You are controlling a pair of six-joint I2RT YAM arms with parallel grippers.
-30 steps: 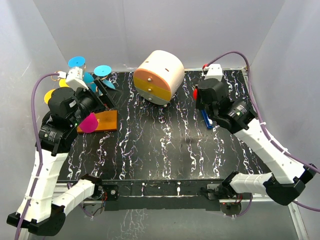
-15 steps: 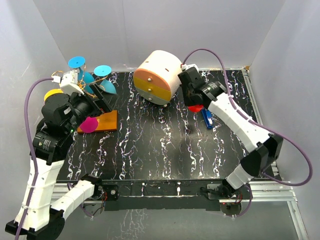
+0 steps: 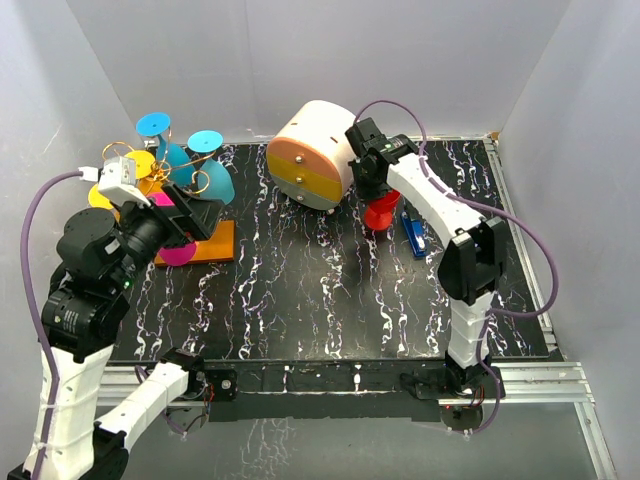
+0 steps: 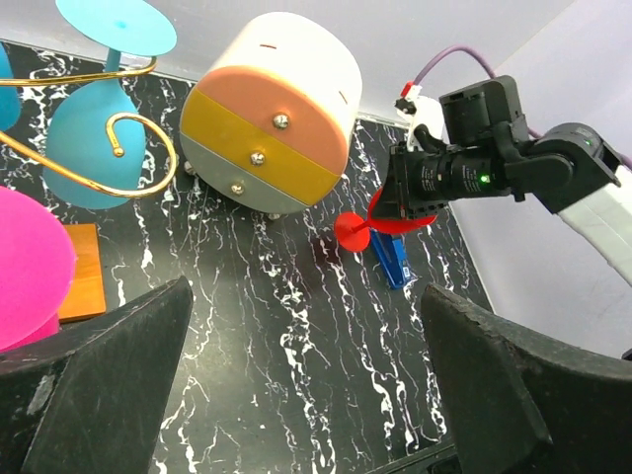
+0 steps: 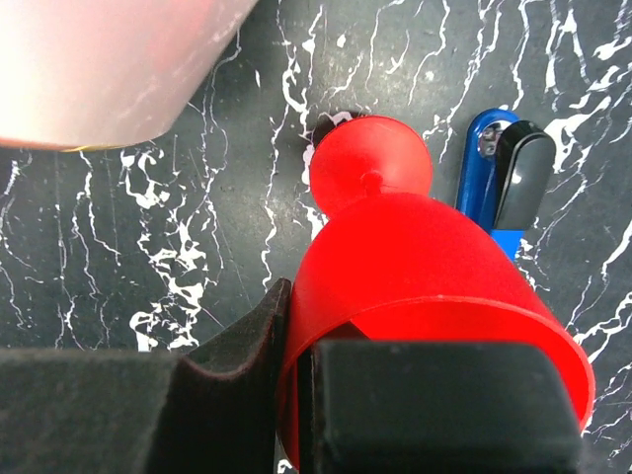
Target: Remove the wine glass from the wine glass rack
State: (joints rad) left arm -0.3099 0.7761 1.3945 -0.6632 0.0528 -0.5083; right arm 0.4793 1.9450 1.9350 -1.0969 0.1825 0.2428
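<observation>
My right gripper should next lower the red glass until its foot stands, then release it; the bare tabletop beside the blue clip-like tool is below my gripper.
The wine glass rack (image 3: 152, 165) is a gold wire stand on an orange base (image 3: 208, 243) at the far left; its curled arm (image 4: 99, 75) also shows in the left wrist view. Teal (image 3: 207, 166), magenta (image 3: 179, 250) and yellow (image 3: 101, 192) glasses hang on it. My right gripper (image 3: 372, 186) is shut on the bowl rim of a red wine glass (image 3: 381, 212), held tilted just right of the drawer box; the glass also shows in the wrist views (image 5: 415, 247) (image 4: 373, 221). My left gripper (image 3: 198, 215) is open and empty beside the rack.
A white-and-orange rounded drawer box (image 3: 318, 152) stands at the back centre. A blue clip-like tool (image 3: 413, 237) lies right of the red glass. White walls close in the table on three sides.
My right arm has swung left toward the drawer box with the red glass in its grip. My left arm has drawn back a little from the rack.
</observation>
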